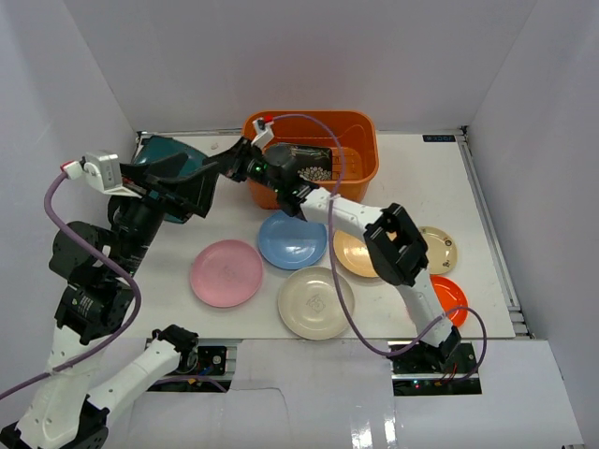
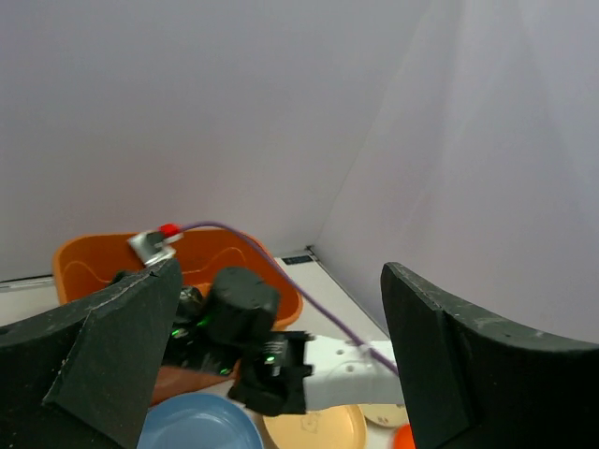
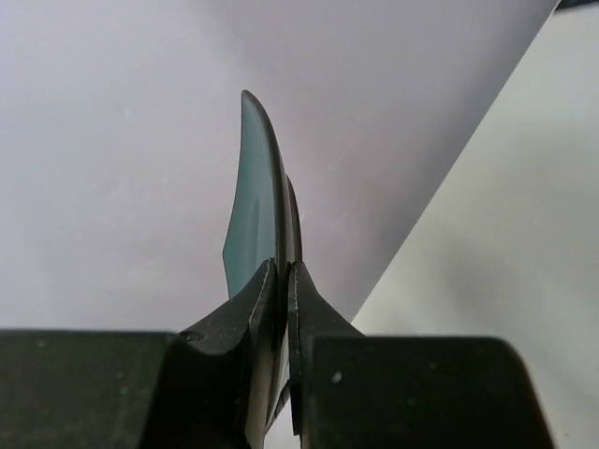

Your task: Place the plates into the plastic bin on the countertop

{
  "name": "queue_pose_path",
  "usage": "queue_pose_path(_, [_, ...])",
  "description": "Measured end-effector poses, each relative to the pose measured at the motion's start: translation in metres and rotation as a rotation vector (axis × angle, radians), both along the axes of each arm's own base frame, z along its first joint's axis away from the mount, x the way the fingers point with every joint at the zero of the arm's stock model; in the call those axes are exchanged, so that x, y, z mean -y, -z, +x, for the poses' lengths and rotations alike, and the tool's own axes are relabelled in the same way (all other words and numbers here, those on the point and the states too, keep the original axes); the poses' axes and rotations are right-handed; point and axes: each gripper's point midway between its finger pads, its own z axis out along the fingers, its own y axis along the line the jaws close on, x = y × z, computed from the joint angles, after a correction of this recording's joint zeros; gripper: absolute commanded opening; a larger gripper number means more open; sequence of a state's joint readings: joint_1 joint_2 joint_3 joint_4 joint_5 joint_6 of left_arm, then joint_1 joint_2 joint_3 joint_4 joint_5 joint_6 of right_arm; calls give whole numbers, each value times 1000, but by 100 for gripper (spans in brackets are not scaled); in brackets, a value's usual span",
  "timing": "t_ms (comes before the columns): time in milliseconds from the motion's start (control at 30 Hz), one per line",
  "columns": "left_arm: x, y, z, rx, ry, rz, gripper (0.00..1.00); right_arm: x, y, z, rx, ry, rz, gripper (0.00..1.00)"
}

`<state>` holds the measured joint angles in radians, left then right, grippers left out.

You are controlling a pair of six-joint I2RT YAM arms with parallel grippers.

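My right gripper carries the teal plate (image 1: 168,152) to the orange bin next, lowers and releases. The plate still hangs outside the bin, which lies to my right gripper's right in the top view.
The dark teal plate (image 1: 168,152) is held up on edge at the far left, left of the orange plastic bin (image 1: 356,131). My right gripper (image 1: 227,161) is shut on its rim; in the right wrist view the gripper (image 3: 281,267) pinches the plate (image 3: 253,187) edge-on. My left gripper (image 1: 182,187) is open and empty just in front of the teal plate; in the left wrist view the gripper (image 2: 281,271) has nothing between its fingers. On the countertop (image 1: 487,196) lie the pink (image 1: 226,272), light blue (image 1: 292,238), cream (image 1: 316,302), tan (image 1: 356,254), small beige (image 1: 438,249) and orange (image 1: 449,297) plates.
The right arm (image 1: 342,210) stretches across the table over the light blue and tan plates, its purple cable looping above the bin. White walls close in the left, back and right. The left wrist view shows the bin (image 2: 94,257) and the right arm's wrist (image 2: 239,309).
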<state>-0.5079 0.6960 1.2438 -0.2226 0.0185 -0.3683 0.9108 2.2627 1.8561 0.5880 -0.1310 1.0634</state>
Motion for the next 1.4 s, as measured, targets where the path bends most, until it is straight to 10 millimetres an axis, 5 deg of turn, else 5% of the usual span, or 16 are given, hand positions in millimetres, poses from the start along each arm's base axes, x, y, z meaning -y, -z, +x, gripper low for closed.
queue_pose_path(200, [-23, 3, 6, -12, -124, -34, 98, 86, -61, 51, 57, 154, 67, 8])
queue_pose_path(300, [-20, 29, 17, -57, -139, -12, 98, 149, -75, 84, 67, 272, 78, 8])
queue_pose_path(500, [0, 131, 49, -262, -133, 98, 98, 276, -53, 152, 24, 550, 32, 8])
queue_pose_path(633, [7, 192, 59, -383, -131, 171, 98, 328, -14, 178, -43, 679, -35, 8])
queue_pose_path(800, [7, 206, 60, -400, -134, 192, 98, 352, 26, 186, -109, 721, -134, 8])
queue_pose_path(1067, [8, 204, 61, -376, -130, 191, 98, 347, 56, 183, -111, 674, -243, 8])
queue_pose_path(1400, [8, 204, 60, -373, -127, 195, 98, 337, 133, 182, -192, 598, -430, 9])
